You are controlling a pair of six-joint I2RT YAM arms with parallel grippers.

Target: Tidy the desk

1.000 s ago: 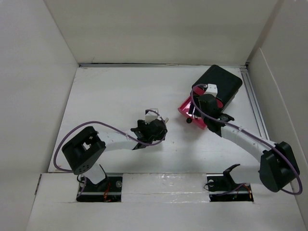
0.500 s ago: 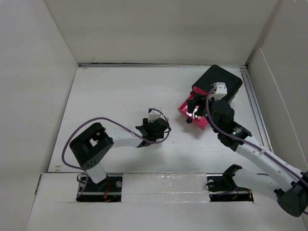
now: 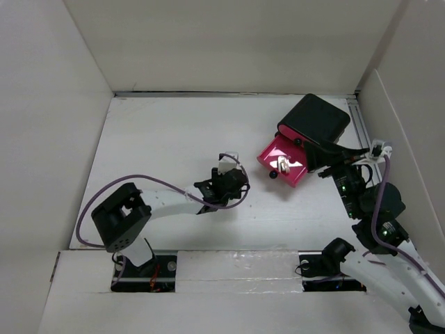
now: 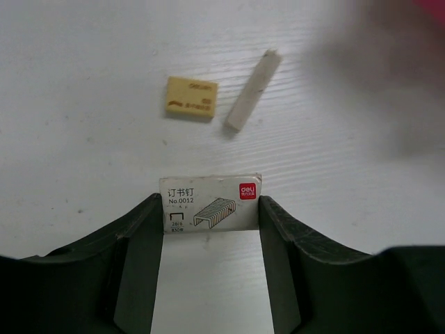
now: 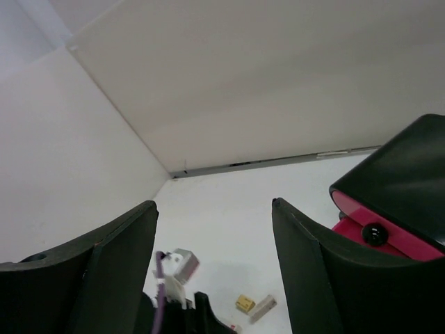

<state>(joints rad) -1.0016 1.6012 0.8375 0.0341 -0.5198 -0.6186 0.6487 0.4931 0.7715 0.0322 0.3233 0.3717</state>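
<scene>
Since the pink drawer [image 3: 293,163] stands open to the right of my left gripper in the top view, I should lift, move over it and release the staple box inside.
On the white desk [image 3: 160,139], my left gripper [image 3: 226,185] is low over the middle. In the left wrist view the left gripper [image 4: 211,209] is shut on a small white staple box [image 4: 211,202], one finger against each side. Just beyond lie a yellow eraser [image 4: 191,97] and a white stick [image 4: 254,90]. My right gripper [image 3: 327,161] is raised at the right, beside the drawer box. Seen from its own wrist, the right gripper [image 5: 214,205] is open and holds nothing.
A black drawer box [image 3: 316,118] stands at the back right, with its pink drawer [image 3: 281,160] pulled out. A small pale item lies in the drawer, and its black knob [image 3: 273,175] faces the middle. White panel walls [image 3: 69,104] border the desk.
My right arm has pulled back from the pink drawer to the right and lifted. The left gripper has edged right and closed on the staple box.
</scene>
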